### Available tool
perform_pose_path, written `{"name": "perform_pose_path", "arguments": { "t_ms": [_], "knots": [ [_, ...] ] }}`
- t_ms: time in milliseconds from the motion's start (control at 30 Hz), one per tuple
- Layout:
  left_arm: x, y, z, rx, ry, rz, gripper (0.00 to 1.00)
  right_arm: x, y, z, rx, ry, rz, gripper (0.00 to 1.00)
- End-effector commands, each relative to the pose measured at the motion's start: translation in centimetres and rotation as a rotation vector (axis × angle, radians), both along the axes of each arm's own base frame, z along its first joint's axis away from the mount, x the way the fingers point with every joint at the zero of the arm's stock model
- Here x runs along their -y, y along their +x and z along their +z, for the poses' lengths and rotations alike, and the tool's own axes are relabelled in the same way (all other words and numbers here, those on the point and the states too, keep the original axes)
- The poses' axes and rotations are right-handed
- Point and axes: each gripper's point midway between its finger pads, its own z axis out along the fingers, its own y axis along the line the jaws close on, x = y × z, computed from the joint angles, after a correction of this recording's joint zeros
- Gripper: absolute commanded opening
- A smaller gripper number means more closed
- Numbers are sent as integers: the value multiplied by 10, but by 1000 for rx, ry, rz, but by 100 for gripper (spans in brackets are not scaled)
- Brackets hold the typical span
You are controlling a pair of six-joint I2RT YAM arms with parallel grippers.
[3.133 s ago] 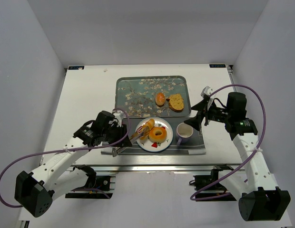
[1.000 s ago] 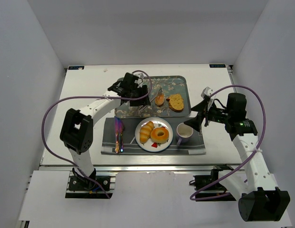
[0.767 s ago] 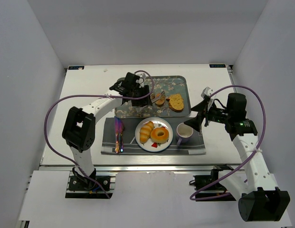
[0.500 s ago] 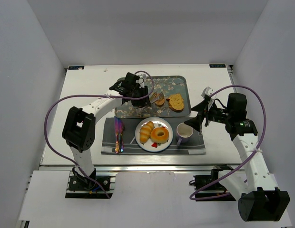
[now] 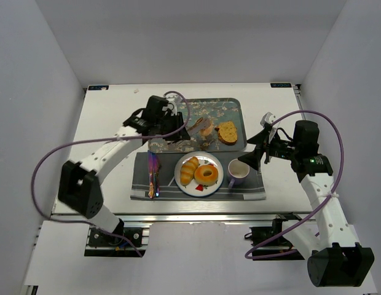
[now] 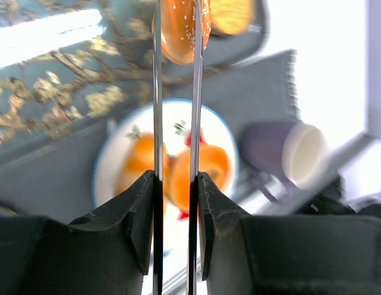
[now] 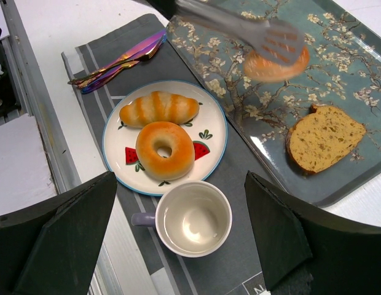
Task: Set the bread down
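Next, my left gripper moves back and down to release the bun from the tongs over the near part of the white plate, since that part lies below and back from my gripper.
My left gripper [image 5: 176, 126] is shut on metal tongs [image 6: 195, 92]. The tongs pinch a round golden bread roll [image 5: 206, 128] over the floral tray [image 5: 224, 108]. In the left wrist view the roll [image 6: 178, 31] sits between the tong tips, with the plate blurred below. A seeded bread slice [image 5: 227, 132] lies on the tray to the roll's right. The white plate [image 5: 217, 182] holds a croissant [image 5: 189, 170] and a ring bun [image 5: 206, 174]. My right gripper [image 5: 259, 150] is open and empty above the mug [image 7: 192, 219]. The right wrist view also shows the roll [image 7: 273, 64] in the tongs.
A grey placemat [image 5: 246, 192] lies under the plate, mug and iridescent cutlery [image 5: 153, 174]. The tray stands behind the placemat. The right wrist view shows the slice [image 7: 322, 140], croissant [image 7: 158, 108] and ring bun [image 7: 164, 150].
My left arm swung from the plate to the tray, closed the tongs on the roll, and has now lifted it up. The right arm has not moved.
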Motion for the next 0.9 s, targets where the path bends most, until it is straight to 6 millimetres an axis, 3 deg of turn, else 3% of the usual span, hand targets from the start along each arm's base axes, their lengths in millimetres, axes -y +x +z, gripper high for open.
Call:
{"name": "perform_pose_path", "arguments": {
  "t_ms": [0, 67, 100, 167, 233, 367, 533, 567, 600, 733, 867],
  "knots": [
    [-9, -44, 46, 30, -94, -56, 8, -1, -3, 9, 33, 14, 20, 89],
    [-16, -73, 56, 20, -132, -92, 8, -2, -4, 9, 33, 15, 23, 89],
    [-23, -90, 38, -43, -119, -100, 8, -2, -3, 9, 30, 16, 24, 89],
    [-25, -121, 40, -80, -166, -157, 8, -2, -3, 10, 32, 16, 28, 89],
    [-32, -147, 19, -158, -164, -174, 8, -3, -4, 10, 32, 15, 37, 89],
    [-40, -180, 14, -189, -178, -199, 9, -3, -4, 11, 32, 17, 41, 89],
    [-42, -188, 3, -204, -161, -186, 20, -4, -2, 13, 32, 20, 45, 89],
    [-43, -189, -1, -210, -153, -185, 24, -4, -2, 14, 30, 20, 45, 89],
    [-41, -187, -3, -209, -152, -185, 35, -4, -1, 14, 32, 20, 45, 89],
    [-42, -183, -10, -203, -134, -169, 51, -3, -1, 14, 33, 12, 39, 89],
    [-45, -180, -6, -184, -122, -153, 58, -2, -2, 12, 26, 10, 38, 89]
  ]
}}
